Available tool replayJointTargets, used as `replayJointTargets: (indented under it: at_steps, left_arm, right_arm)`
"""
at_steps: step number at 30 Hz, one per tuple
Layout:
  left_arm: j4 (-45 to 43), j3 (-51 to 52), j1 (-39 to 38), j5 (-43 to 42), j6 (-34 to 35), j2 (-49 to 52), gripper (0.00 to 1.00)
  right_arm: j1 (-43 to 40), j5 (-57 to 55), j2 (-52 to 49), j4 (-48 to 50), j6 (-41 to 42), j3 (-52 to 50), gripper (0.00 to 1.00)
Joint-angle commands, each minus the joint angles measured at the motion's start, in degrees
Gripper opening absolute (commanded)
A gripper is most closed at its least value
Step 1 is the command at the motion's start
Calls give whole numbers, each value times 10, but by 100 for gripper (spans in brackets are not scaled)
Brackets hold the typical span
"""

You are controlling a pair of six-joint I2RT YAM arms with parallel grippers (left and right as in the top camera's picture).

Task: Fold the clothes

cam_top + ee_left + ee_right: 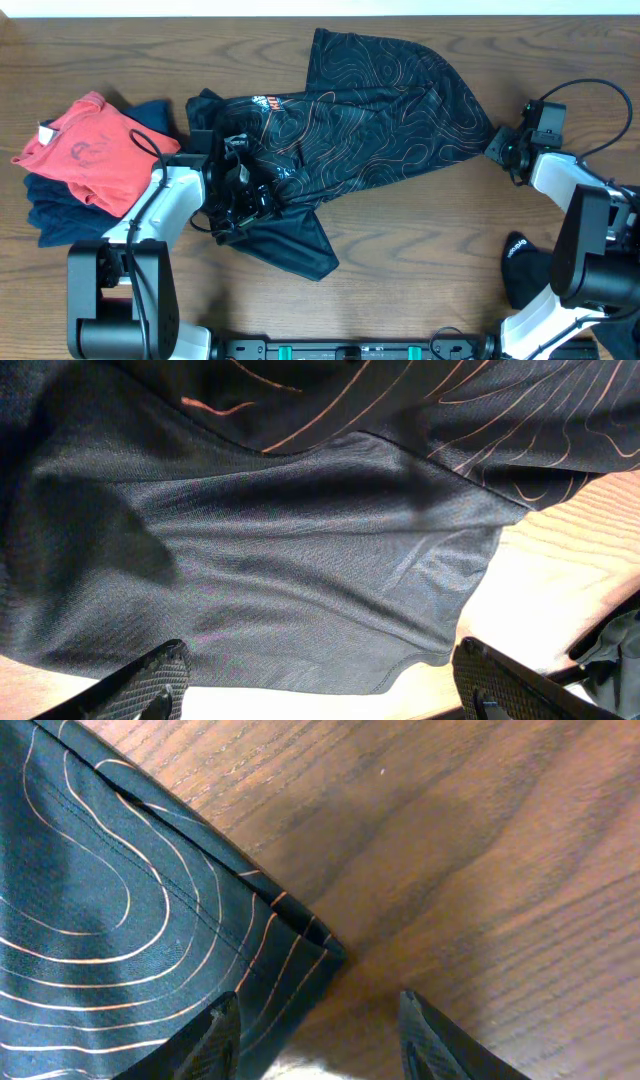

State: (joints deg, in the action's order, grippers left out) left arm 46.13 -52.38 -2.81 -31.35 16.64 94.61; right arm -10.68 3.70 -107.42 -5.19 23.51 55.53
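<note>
The plain black sleeve's edge on the red garment's side is below my open fingertips. My left gripper needs to go lower first to close on it.
A black T-shirt [370, 120] with thin orange contour lines and a small red-blue logo lies crumpled across the table's middle. My left gripper [240, 190] is open over its lower left part; in the left wrist view the fingers [320, 685] straddle the plain black sleeve [300, 590] at its hem. My right gripper [500, 150] is open at the shirt's right corner; in the right wrist view the fingers [320, 1035] hover just over the corner [300, 945], holding nothing.
A pile of a red garment [95, 150] over dark blue ones [55, 215] lies at the left. A black item [525, 270] lies at the lower right by the right arm. Bare wood [430, 250] shows in front of the shirt.
</note>
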Motion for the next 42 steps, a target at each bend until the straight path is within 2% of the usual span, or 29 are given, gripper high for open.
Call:
replayJointTargets:
  at_steps: [1, 6, 8, 11, 14, 18, 22, 27, 31, 35, 42]
  left_arm:
    - [1, -9, -2, -4, -5, -6, 86]
    - [1, -9, -2, -4, -5, -6, 86]
    - [1, -9, -2, -4, -5, -6, 86]
    - [1, -9, -2, -4, -5, -6, 86]
    - [1, -9, -2, -4, -5, -6, 86]
    - [1, -9, -2, -4, -5, -6, 86]
    - [19, -10, -2, -6, -5, -7, 86]
    - [108, -10, -1, -45, -10, -21, 91]
    - [148, -10, -2, -30, -17, -45, 93]
    - [143, -5, -2, -14, -5, -51, 93]
    - [52, 67, -50, -14, 91, -50, 93]
  right_arm:
    - [3, 29, -32, 5, 8, -6, 48]
    - [3, 48, -60, 21, 9, -6, 44]
    - [3, 54, -62, 24, 9, -6, 39]
    - [2, 54, -62, 27, 9, -5, 24]
    - [1, 54, -61, 21, 7, -5, 1]
    - [-14, 51, -48, -9, 1, -4, 1]
    - [-58, 28, 8, -71, 0, -3, 1]
    - [-124, -31, 100, -177, 0, -3, 1]
    - [-166, -36, 147, -225, -23, -3, 1]
    - [-171, -35, 156, -252, -50, -3, 1]
    - [-159, -35, 155, -271, -60, -3, 1]
